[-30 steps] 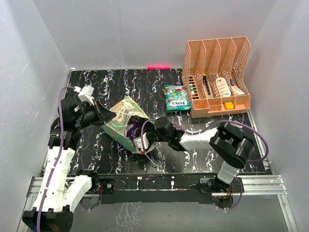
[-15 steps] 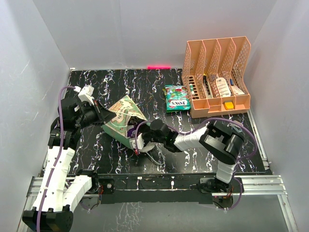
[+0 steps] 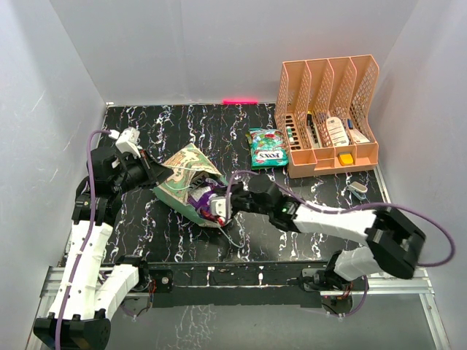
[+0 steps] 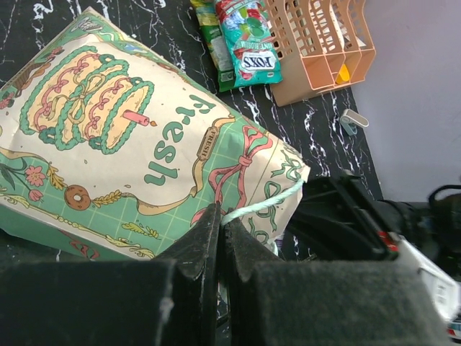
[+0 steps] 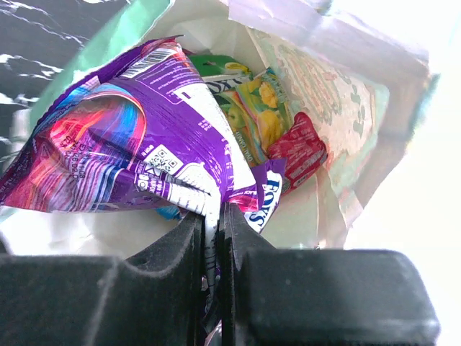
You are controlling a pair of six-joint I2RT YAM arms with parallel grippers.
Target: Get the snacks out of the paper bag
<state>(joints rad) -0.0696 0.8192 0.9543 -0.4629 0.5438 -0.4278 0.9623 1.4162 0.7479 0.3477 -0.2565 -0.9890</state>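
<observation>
I will pull the purple packet (image 3: 203, 197) in my right gripper out and away from the bag's opening next and let go of it on the green FOX'S packet (image 3: 268, 149), because the green FOX'S packet is outside the bag.
The mint-green paper bag (image 3: 182, 179) lies on its side, mouth toward the right. My left gripper (image 4: 220, 216) is shut on the bag's string handle (image 4: 263, 202) at the mouth edge and holds it up. My right gripper (image 5: 216, 216) is at the bag's mouth, shut on the edge of a purple snack packet (image 5: 130, 137); the same purple packet (image 3: 203, 197) shows at the opening from above. Behind it inside the bag are a yellow-green packet (image 5: 259, 108) and a red packet (image 5: 299, 151). A green FOX'S packet (image 3: 268, 149) lies on the table outside.
A peach mesh organizer (image 3: 328, 117) with small bottles and boxes stands at the back right, just beside the green packet. A small grey object (image 3: 359, 189) lies in front of it. White walls close in the black marbled table (image 3: 219, 124).
My right gripper has shut on the purple packet at the bag's mouth, and the right gripper has risen. The left gripper still holds the handle.
</observation>
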